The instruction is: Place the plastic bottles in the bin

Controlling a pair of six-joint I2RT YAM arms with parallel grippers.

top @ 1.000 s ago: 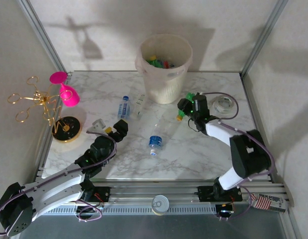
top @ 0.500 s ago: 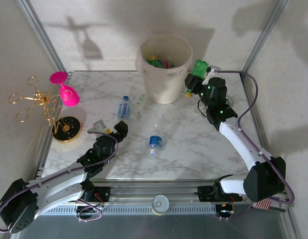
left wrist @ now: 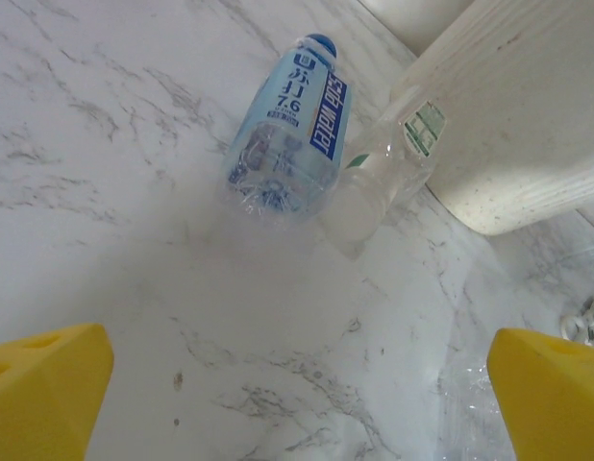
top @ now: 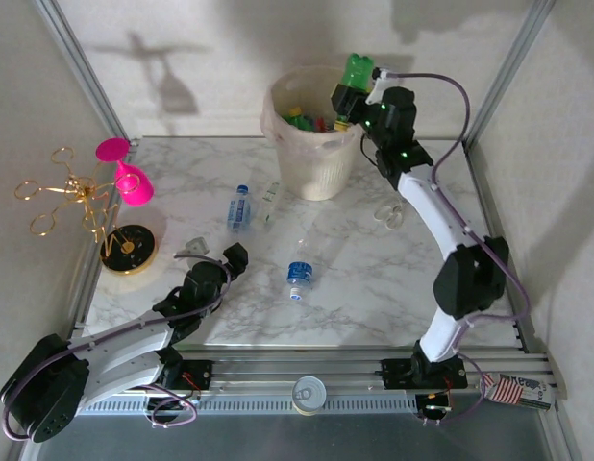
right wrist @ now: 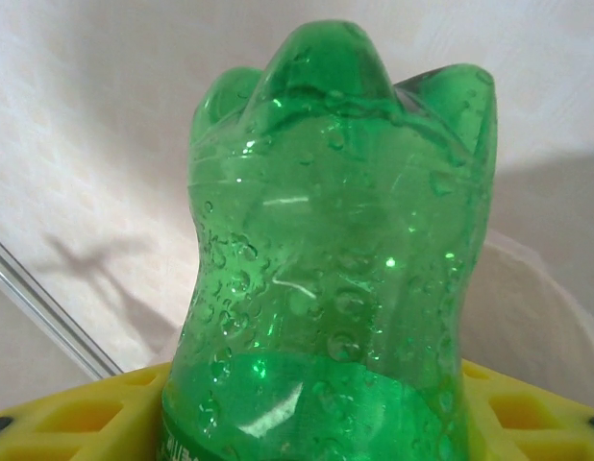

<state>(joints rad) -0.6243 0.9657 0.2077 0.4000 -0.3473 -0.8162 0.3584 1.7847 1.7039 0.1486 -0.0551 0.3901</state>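
Observation:
The other colourful bottles are inside the bin, so I should move my right gripper from the bin's rim in over its opening (top: pixel 314 104) and release the green bottle (top: pixel 358 69).
My right gripper (top: pixel 352 94) is shut on a green bottle (top: pixel 358 69), held base-up above the rim of the cream bin (top: pixel 316 163). In the right wrist view the green bottle (right wrist: pixel 335 269) stands between my yellow fingers (right wrist: pixel 66 423). The bin holds several colourful bottles (top: pixel 307 120). A blue-labelled clear bottle (top: pixel 239 206), a plain clear bottle (top: pixel 268 200) and a blue-capped bottle (top: pixel 298 274) lie on the marble. My left gripper (top: pixel 213 255) hovers open near the table's left front. Its view shows the blue-labelled bottle (left wrist: pixel 292 125) and the clear bottle (left wrist: pixel 388 173) lying ahead beside the bin wall (left wrist: pixel 518 115).
A pink goblet (top: pixel 129 180), a gold wire stand (top: pixel 71 192) and a black-gold disc (top: pixel 129 248) stand at the left. A clear tape ring (top: pixel 389 213) lies right of the bin. Metal frame posts rise at the table's back corners.
The right arm has lifted the green bottle from the table right of the bin up over the bin's rim. The left gripper has edged slightly lower, staying open.

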